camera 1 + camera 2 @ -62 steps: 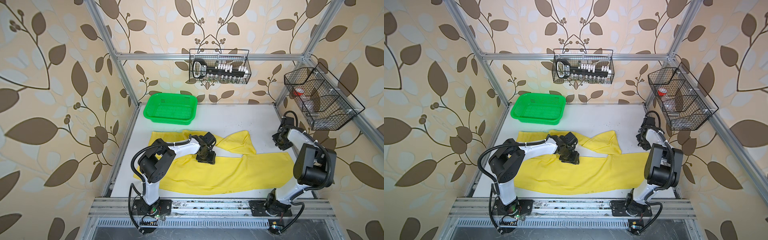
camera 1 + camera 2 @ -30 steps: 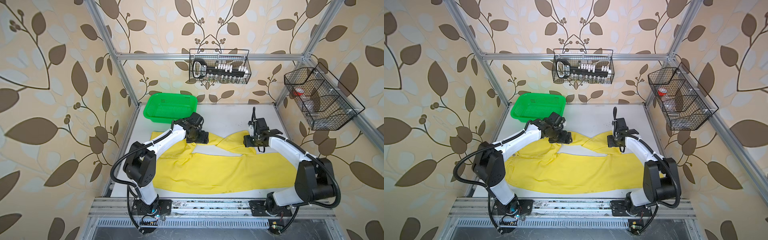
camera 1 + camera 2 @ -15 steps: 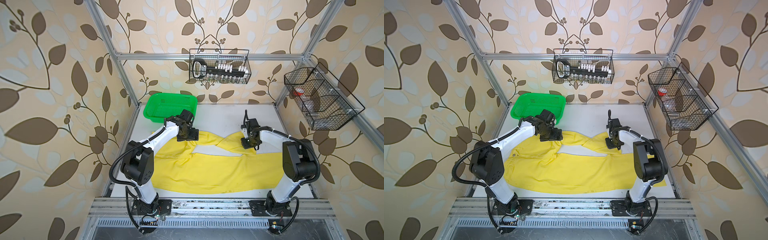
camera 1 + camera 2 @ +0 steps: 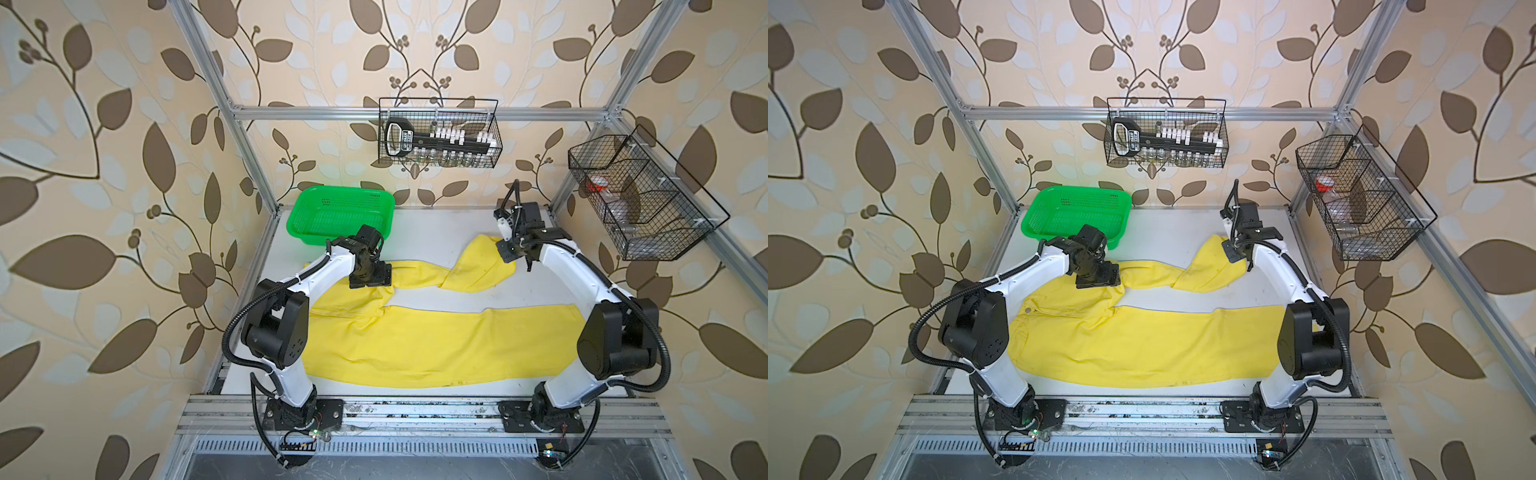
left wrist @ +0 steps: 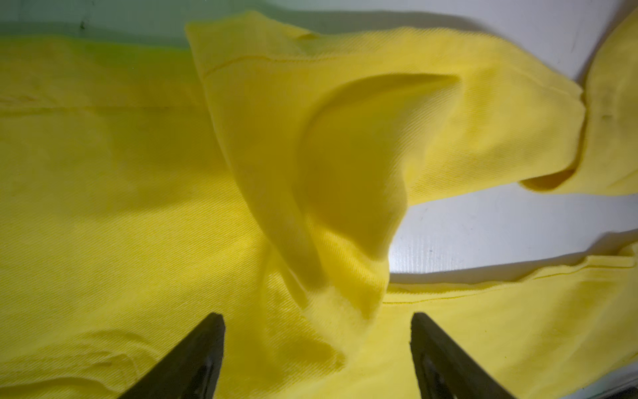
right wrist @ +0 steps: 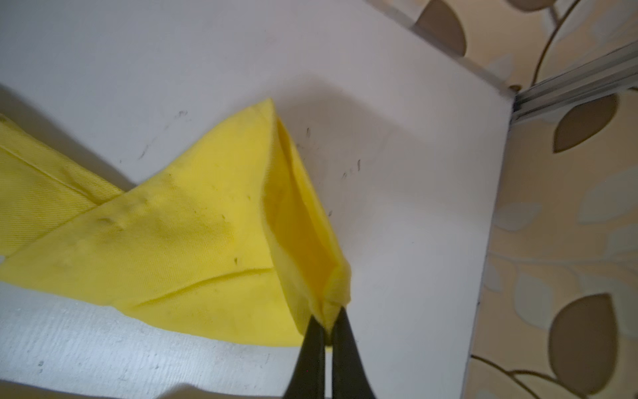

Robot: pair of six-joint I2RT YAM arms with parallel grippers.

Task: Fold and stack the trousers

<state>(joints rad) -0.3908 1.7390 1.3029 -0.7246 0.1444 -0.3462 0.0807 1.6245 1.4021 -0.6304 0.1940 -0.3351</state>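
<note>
The lifted hem corner is apart from the near leg, with bare tabletop between them, so my right gripper will move back, turning, to that leg's far edge (image 4: 521,310) and let the corner go.
The yellow trousers (image 4: 436,340) (image 4: 1142,345) lie across the white table, waist at the left. The near leg is flat. The far leg is folded back on itself at the back right. My right gripper (image 4: 508,251) (image 4: 1232,251) (image 6: 328,316) is shut on the corner of that leg's hem, lifting it into a peak. My left gripper (image 4: 370,277) (image 4: 1098,278) (image 5: 316,316) is open, pointing down over the far leg near the crotch. A raised fold of the trousers (image 5: 328,207) stands ahead of its fingers.
A green perforated basket (image 4: 338,218) (image 4: 1077,216) stands at the back left, just behind the left gripper. Two black wire baskets (image 4: 440,137) (image 4: 636,199) hang on the back and right frame. The table's right edge (image 6: 490,214) is close to the right gripper.
The right gripper has shut on the far leg's hem and drawn it back. The left gripper has shifted left and slightly forward along the far leg, staying open.
</note>
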